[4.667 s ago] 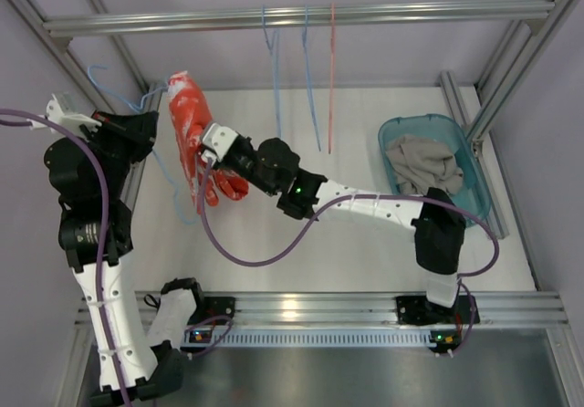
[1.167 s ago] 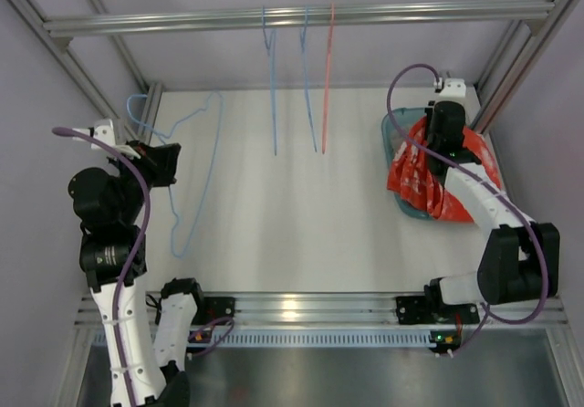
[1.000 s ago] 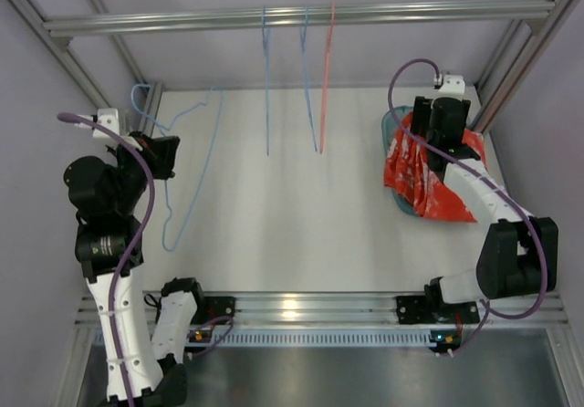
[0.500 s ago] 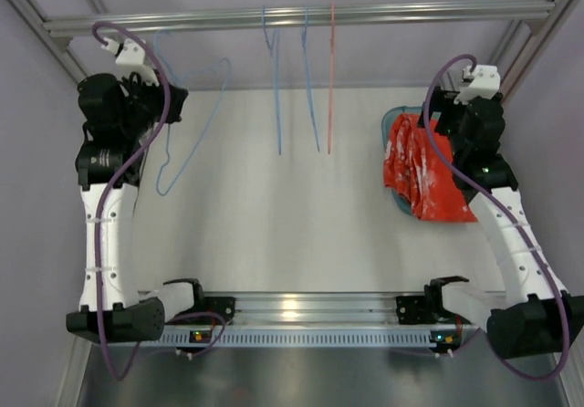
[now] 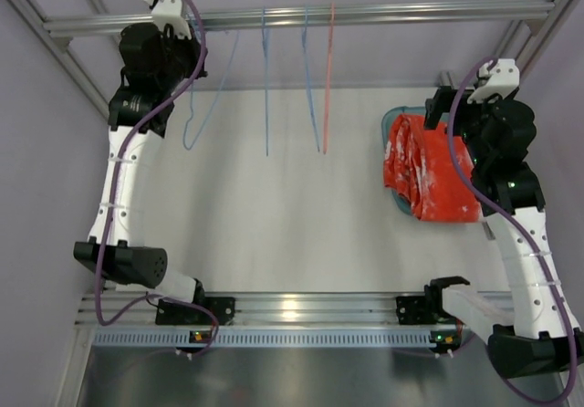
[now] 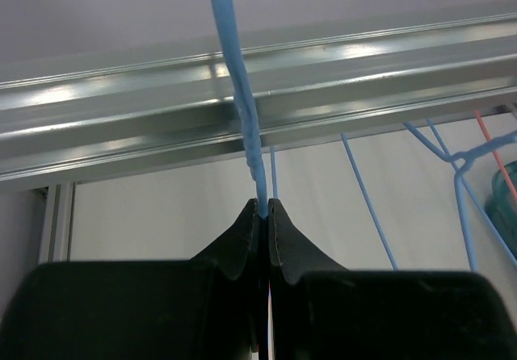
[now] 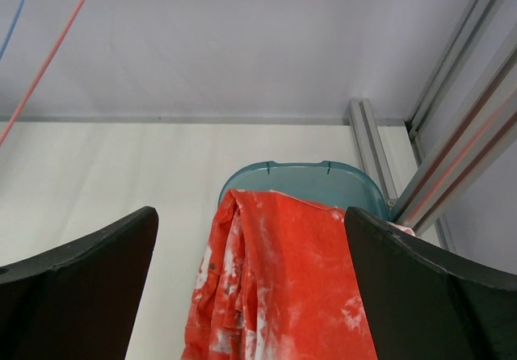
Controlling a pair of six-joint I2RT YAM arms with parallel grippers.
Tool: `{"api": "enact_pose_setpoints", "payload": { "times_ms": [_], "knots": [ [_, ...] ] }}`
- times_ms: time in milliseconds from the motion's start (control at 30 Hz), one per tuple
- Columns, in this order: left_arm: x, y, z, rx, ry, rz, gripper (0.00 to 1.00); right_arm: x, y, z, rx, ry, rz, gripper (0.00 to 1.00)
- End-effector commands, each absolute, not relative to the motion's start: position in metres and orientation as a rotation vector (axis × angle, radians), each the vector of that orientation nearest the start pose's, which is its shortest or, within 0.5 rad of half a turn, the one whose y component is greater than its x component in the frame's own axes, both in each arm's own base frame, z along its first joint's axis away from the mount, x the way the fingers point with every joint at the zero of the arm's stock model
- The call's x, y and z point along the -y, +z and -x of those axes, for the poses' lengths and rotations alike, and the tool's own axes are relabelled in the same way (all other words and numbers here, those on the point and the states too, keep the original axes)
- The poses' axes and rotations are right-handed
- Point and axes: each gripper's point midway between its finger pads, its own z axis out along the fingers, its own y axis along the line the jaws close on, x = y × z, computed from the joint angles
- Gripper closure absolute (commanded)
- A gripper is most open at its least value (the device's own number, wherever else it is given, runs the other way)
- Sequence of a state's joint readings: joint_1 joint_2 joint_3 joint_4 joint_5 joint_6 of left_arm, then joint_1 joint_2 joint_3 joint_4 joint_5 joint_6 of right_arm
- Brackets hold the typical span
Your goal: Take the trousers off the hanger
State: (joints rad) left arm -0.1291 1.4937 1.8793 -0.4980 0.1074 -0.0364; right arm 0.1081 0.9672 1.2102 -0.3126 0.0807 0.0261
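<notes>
My left gripper lowers the bare blue hanger [image 5: 212, 83] onto the overhead bar [image 5: 411, 10] next and then opens, because the hanger's wire stands up past the bar.
The red-and-white trousers [image 5: 427, 172] lie draped over the teal bin [image 5: 394, 138] at the right and hang past its front rim; from the right wrist they [image 7: 283, 287] lie below the jaws. My right gripper [image 5: 459, 120] hovers above them, open, its wide-spread fingers [image 7: 81, 287] touching nothing. Up by the overhead rail [image 5: 411, 10] at the top left, my left gripper [image 5: 182, 33] is shut on the bare blue hanger [image 5: 212, 83]. In the left wrist view its thin wire [image 6: 242, 110] runs up from the closed tips [image 6: 262, 205] in front of the rail [image 6: 339, 77].
Two more blue hangers [image 5: 266, 88] [image 5: 310, 88] and a pink hanger [image 5: 329, 78] hang from the rail's middle. Metal frame posts stand at both sides [image 5: 511, 69]. The white tabletop [image 5: 292, 206] lies below.
My left arm has carried the blue hanger from above the table's left side across to the rail. The right gripper has carried the trousers over to the bin and opened fully, letting them go there.
</notes>
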Motion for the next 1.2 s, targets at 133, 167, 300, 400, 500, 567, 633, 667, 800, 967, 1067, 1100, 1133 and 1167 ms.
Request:
{"api": "enact_pose_setpoints", "payload": {
  "times_ms": [133, 167, 300, 400, 500, 567, 633, 667, 800, 967, 1067, 1100, 1133, 1167],
  "knots": [
    [0.081, 0.456, -0.463, -1.656, -0.201, -0.124, 0.98, -0.029, 0.412, -0.335, -1.612, 0.068, 0.050, 0.01],
    [0.080, 0.451, -0.464, -1.667, -0.196, -0.120, 0.98, -0.029, 0.412, -0.335, -1.612, 0.071, 0.048, 0.01],
    [0.079, 0.427, -0.461, -1.719, -0.191, -0.115, 0.94, -0.031, 0.406, -0.335, -1.626, 0.083, 0.054, 0.01],
    [0.079, 0.422, -0.454, -1.728, -0.190, -0.117, 0.89, -0.031, 0.404, -0.333, -1.629, 0.083, 0.054, 0.01],
    [0.076, 0.413, -0.444, -1.746, -0.178, -0.116, 0.82, -0.031, 0.403, -0.330, -1.626, 0.083, 0.052, 0.01],
    [0.074, 0.409, -0.442, -1.754, -0.166, -0.119, 0.73, -0.031, 0.402, -0.330, -1.629, 0.086, 0.052, 0.01],
    [0.071, 0.412, -0.437, -1.746, -0.155, -0.112, 0.52, -0.031, 0.402, -0.329, -1.628, 0.090, 0.044, 0.01],
    [0.071, 0.409, -0.436, -1.752, -0.154, -0.112, 0.46, -0.031, 0.402, -0.328, -1.629, 0.092, 0.045, 0.01],
    [0.071, 0.426, -0.421, -1.714, -0.182, -0.096, 0.14, -0.036, 0.408, -0.324, -1.615, 0.111, 0.077, 0.01],
    [0.080, 0.468, -0.388, -1.615, -0.267, -0.115, 0.01, -0.040, 0.418, -0.318, -1.591, 0.123, 0.109, 0.01],
    [0.075, 0.482, -0.364, -1.570, -0.270, -0.102, 0.02, -0.041, 0.419, -0.314, -1.582, 0.131, 0.115, 0.01],
    [0.074, 0.484, -0.359, -1.563, -0.272, -0.104, 0.01, -0.042, 0.419, -0.312, -1.579, 0.133, 0.118, 0.01],
    [0.075, 0.481, -0.353, -1.566, -0.278, -0.112, 0.01, -0.043, 0.418, -0.312, -1.581, 0.140, 0.123, 0.01],
    [0.075, 0.487, -0.341, -1.544, -0.287, -0.119, 0.01, -0.044, 0.418, -0.311, -1.582, 0.146, 0.132, 0.01]
  ]
}}
